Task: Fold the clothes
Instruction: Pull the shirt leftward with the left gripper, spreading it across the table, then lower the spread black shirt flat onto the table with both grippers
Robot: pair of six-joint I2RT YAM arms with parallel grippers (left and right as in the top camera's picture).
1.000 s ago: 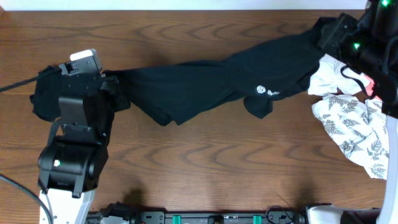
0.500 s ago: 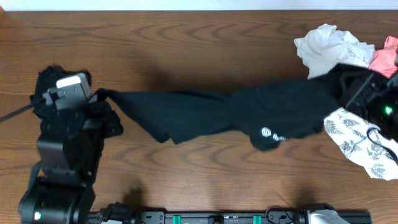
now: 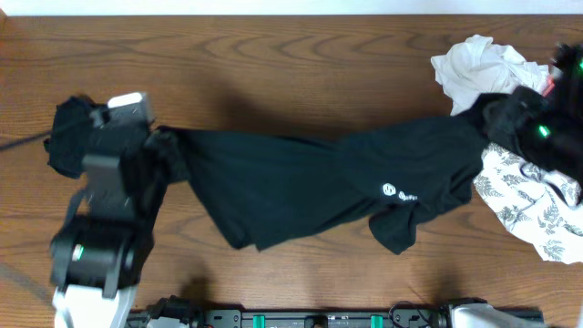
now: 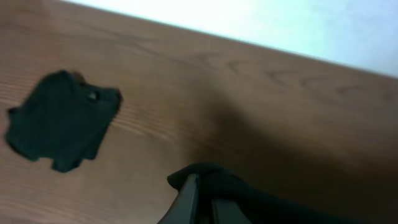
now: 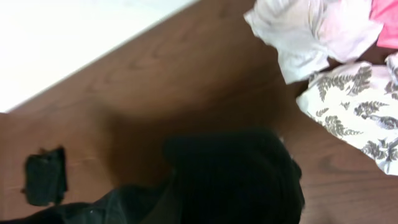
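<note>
The left gripper moves outward and partway down toward the bare table short of its far edge next, to release the black top's end, which still hangs raised, from above the table.
The large black top (image 3: 301, 187) with its small white tag (image 3: 390, 190) hangs stretched above the table between my two grippers. My left gripper (image 3: 160, 142) is shut on its left end; in the left wrist view my fingers (image 4: 188, 200) pinch black fabric (image 4: 249, 202). My right gripper (image 3: 499, 114) holds the right end; in the right wrist view black fabric (image 5: 236, 174) hides the jaws. A smaller black bundle (image 3: 68, 137) lies at the far left and also shows in the left wrist view (image 4: 62, 121).
A white garment (image 3: 478, 66), a coral-pink one (image 5: 387, 22) and a leaf-print white one (image 3: 533, 205) are piled at the right edge. The table's far edge (image 4: 261, 46) runs behind the left gripper.
The black top has moved toward the table's front and hangs wider between the grippers. The right gripper came away from the back right pile; the left arm shifted slightly.
</note>
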